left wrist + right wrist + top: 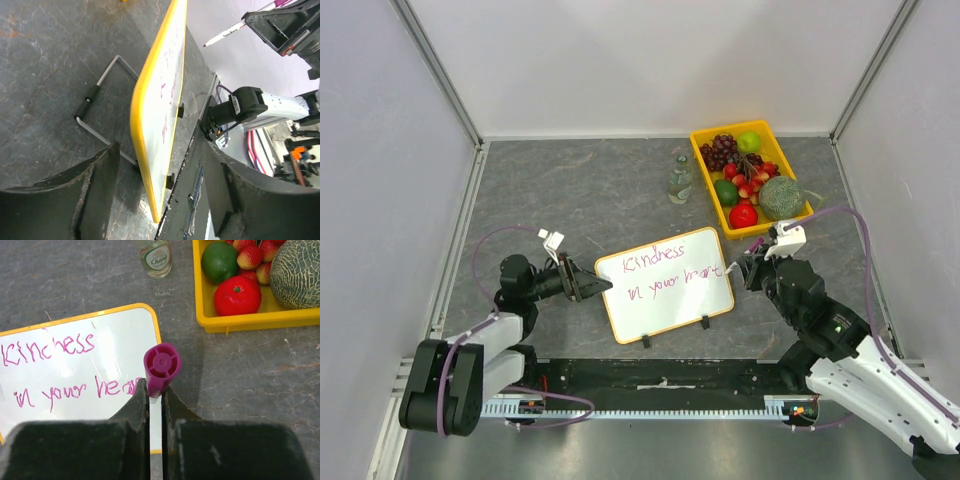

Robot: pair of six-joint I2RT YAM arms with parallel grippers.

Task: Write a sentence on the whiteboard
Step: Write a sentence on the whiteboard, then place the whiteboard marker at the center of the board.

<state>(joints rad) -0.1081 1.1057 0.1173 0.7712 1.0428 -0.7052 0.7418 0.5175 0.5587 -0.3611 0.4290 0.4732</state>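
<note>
The robot's right gripper will move back and down to the bare tabletop by the whiteboard's near edge (732,343) and let go of the white marker, since the whiteboard's sentence is complete.
The whiteboard (665,300) leans on a wire stand (100,87) mid-table, yellow-rimmed, with two black clips on its near edge. The sentence (665,268) reads "Kindness in your heart" in purple-pink, in two lines. My left gripper (592,287) is open at the board's left edge; that edge (142,125) stands between the wide-apart fingers (95,190) without touching them. My right gripper (750,270) is shut on a white marker (155,420) with a purple end (161,365), by the board's right edge. The marker (225,35) tip sits just off the whiteboard (100,355) near the last word.
A yellow fruit tray (700,150) with grapes, melon and other fruit stands at the back right. A small glass bottle (679,180) stands left of it, also in the right wrist view as the bottle (156,257). Grey walls close in three sides.
</note>
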